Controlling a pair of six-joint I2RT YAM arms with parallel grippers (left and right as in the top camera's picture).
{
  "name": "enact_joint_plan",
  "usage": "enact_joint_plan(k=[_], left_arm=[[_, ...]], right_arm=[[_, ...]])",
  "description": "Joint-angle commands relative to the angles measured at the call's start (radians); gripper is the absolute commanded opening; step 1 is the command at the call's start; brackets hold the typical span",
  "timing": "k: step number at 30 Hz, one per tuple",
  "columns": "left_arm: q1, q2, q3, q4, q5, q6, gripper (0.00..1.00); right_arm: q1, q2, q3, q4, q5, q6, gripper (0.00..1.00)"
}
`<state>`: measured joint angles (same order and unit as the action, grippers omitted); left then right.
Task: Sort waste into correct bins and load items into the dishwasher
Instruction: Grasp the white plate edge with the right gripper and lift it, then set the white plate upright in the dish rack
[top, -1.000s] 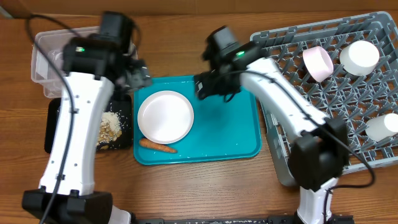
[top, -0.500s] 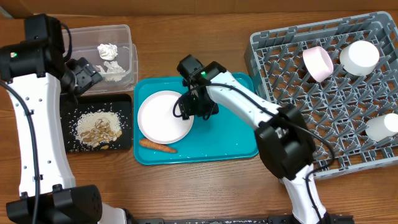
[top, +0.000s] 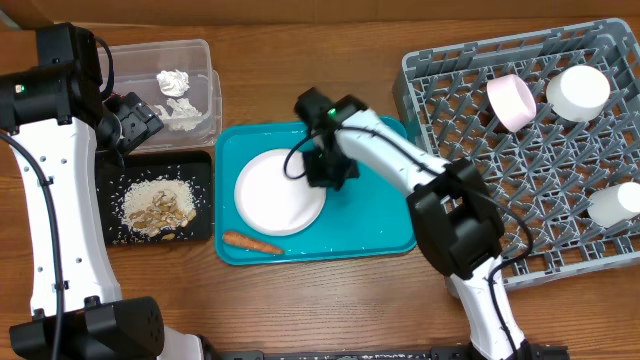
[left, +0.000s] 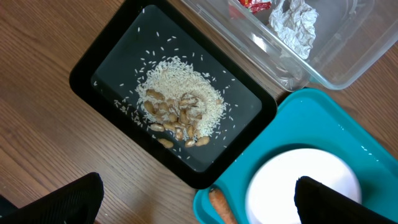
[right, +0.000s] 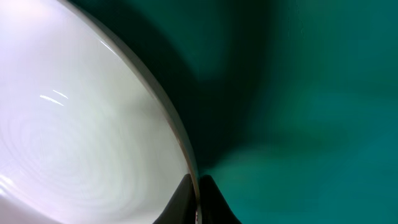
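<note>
The robot's right gripper will move up, toward the right in the overhead view, then down, and let go of the plate upright in the pegs beside the pink cup, since the pegs are empty.
On the teal serving tray the white plate lies with its right rim pinched in my right gripper, which is shut on it. The right wrist view shows both fingers closed on the plate's thin edge at my right gripper. An orange carrot lies at the tray's front left. My left gripper hangs open over the black tray holding rice and scraps. The clear tub holds tissue and a wrapper.
The grey dish rack fills the right side and carries a pink cup, a white cup and another white piece. Bare wooden table lies in front of the teal tray.
My right gripper closed on the plate's right rim, and the plate shifted right on the teal tray. My left arm swung left off the bins, then stayed still.
</note>
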<state>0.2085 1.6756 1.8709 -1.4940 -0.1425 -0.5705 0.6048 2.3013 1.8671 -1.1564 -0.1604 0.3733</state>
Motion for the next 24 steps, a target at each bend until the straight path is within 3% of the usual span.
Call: enact_joint_plan(k=[1,7,15,20,24], left_arm=[[0.001,-0.018,0.014,0.003,0.007,-0.005,1.00],[0.001,-0.018,0.014,0.003,0.007,-0.005,1.00],[0.001,-0.018,0.014,0.011,0.010,-0.005,1.00],[0.001,-0.018,0.014,0.022,0.013,-0.005,1.00],[0.001,-0.018,0.014,0.021,0.013,-0.005,1.00]], right_arm=[[-0.099,-0.053,0.081,-0.035,0.160,0.020,0.04],[-0.224,-0.207,0.182,-0.092,0.413,-0.041,0.04],[-0.333,-0.390,0.190,-0.073,0.972,-0.058,0.04],[-0.365,-0.388,0.154,-0.100,1.358,0.092,0.04],[-0.370,-0.378,0.072,-0.099,1.478,0.152,0.04]])
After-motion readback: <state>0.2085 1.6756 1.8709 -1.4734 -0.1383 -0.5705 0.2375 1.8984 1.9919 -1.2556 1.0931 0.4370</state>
